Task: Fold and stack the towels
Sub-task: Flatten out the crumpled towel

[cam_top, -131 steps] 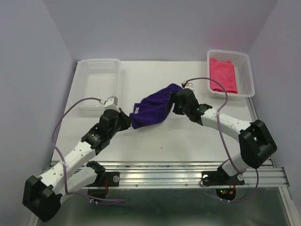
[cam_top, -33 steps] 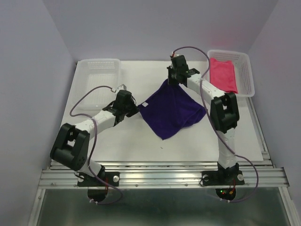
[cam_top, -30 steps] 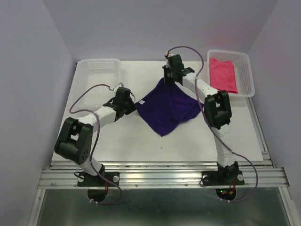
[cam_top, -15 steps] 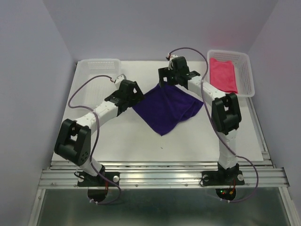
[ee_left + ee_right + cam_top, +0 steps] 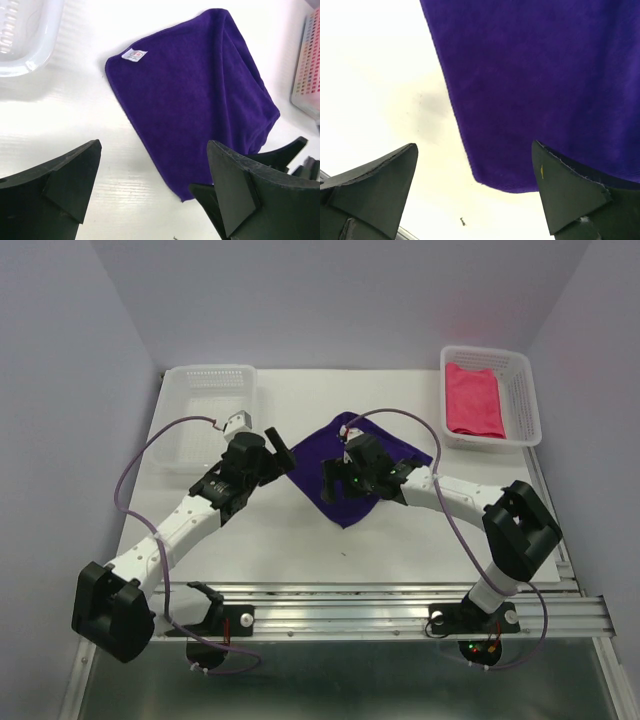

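I need to turn my right gripper next, move it back and lower it to close on the purple towel's near corner [image 5: 344, 522] [image 5: 484, 176], because that corner points toward me, flat and uncovered.
The dark purple towel [image 5: 318, 458] lies folded and flat on the white table, one corner pointing toward me. Its white tag [image 5: 133, 54] shows at the left corner in the left wrist view. My left gripper [image 5: 283, 452] hovers open just left of the towel, holding nothing. My right gripper [image 5: 335, 485] hangs open over the towel's near corner [image 5: 510, 180], with nothing between its fingers. The magenta-pink towel [image 5: 473, 400] lies folded in the right-hand basket [image 5: 524, 390]. In the left wrist view the purple towel [image 5: 195, 95] fills the middle, with my left gripper [image 5: 152, 150] open in front of it.
An empty white mesh basket [image 5: 210, 380] stands at the far left of the table. The right basket's wall [image 5: 307, 65] shows at the edge of the left wrist view. The right gripper's dark fingers [image 5: 280, 152] reach in beside the towel's near corner.
Both grippers opened and let go of the purple towel, which now lies flat. The right gripper swung from the far corner back over the near corner; the left arm drew back.
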